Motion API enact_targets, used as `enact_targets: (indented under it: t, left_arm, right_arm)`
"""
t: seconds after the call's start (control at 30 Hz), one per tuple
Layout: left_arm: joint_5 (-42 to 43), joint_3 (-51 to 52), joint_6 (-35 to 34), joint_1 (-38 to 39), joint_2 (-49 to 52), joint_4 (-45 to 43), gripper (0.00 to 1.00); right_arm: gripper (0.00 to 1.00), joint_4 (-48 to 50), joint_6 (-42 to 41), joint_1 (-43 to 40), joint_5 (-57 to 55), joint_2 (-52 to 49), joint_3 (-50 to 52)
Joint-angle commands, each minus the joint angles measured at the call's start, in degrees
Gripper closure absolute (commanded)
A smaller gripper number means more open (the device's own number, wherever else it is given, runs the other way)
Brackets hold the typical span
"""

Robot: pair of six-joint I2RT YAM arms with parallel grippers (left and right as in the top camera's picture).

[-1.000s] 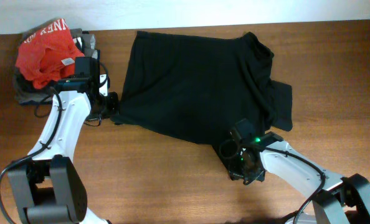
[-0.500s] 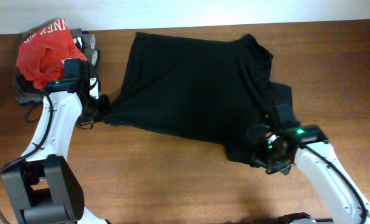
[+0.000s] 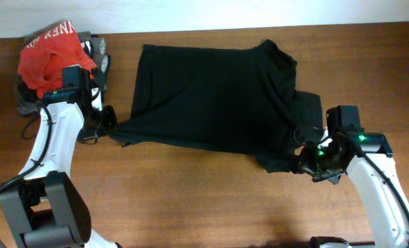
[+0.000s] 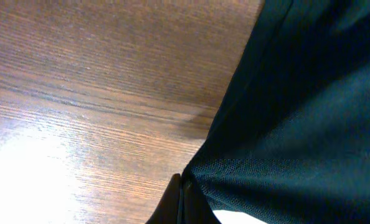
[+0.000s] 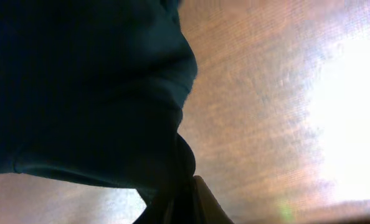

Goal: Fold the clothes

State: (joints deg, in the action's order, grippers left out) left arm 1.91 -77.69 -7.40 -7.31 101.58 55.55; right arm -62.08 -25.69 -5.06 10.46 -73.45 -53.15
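Note:
My right gripper carries the corner of the T-shirt's taut hem outward over the bunched sleeve [image 3: 308,111] next, then lowers the corner there and releases it.
The clothes, a black T-shirt [image 3: 211,96], lie spread across the middle of the wooden table [image 3: 191,200], the near hem pulled taut between my two arms. At the shirt's near left corner my left gripper [image 3: 112,125] is shut on the fabric. The left wrist view shows black cloth [image 4: 297,124] pinched at the fingertips of that gripper [image 4: 182,199]. My right gripper [image 3: 302,160] holds the near right corner, below the bunched sleeve. In the right wrist view, dark fabric [image 5: 79,93] runs down into the closed jaws of the right gripper [image 5: 185,193].
A crumpled red garment with white lettering [image 3: 49,58] lies on grey and dark folded garments [image 3: 25,103] at the far left, just behind my left arm. A pale wall runs along the table's far edge.
My right gripper has swung right and away from me with the hem. The left gripper has drawn its corner leftward. The shirt's near edge is now stretched straighter.

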Motion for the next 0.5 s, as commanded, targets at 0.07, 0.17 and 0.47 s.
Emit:
enact_targets:
  t: [0.07, 0.17, 0.47]
  left_arm:
    - [-0.7, -0.4, -0.7, -0.6, -1.0, -1.3, 0.99]
    - [-0.7, -0.4, -0.7, -0.6, -1.0, -1.6, 0.99]
    - [-0.7, -0.3, -0.7, -0.6, -1.0, -2.6, 0.99]
  right_arm:
    - [0.9, 4.9, 1.5, -0.4, -2.3, -3.9, -1.1]
    - [0.9, 6.5, 1.5, -0.4, -2.8, -6.5, -1.1]
    - [0.96, 11.2, 3.2, -0.6, -2.6, -8.7, -1.3]
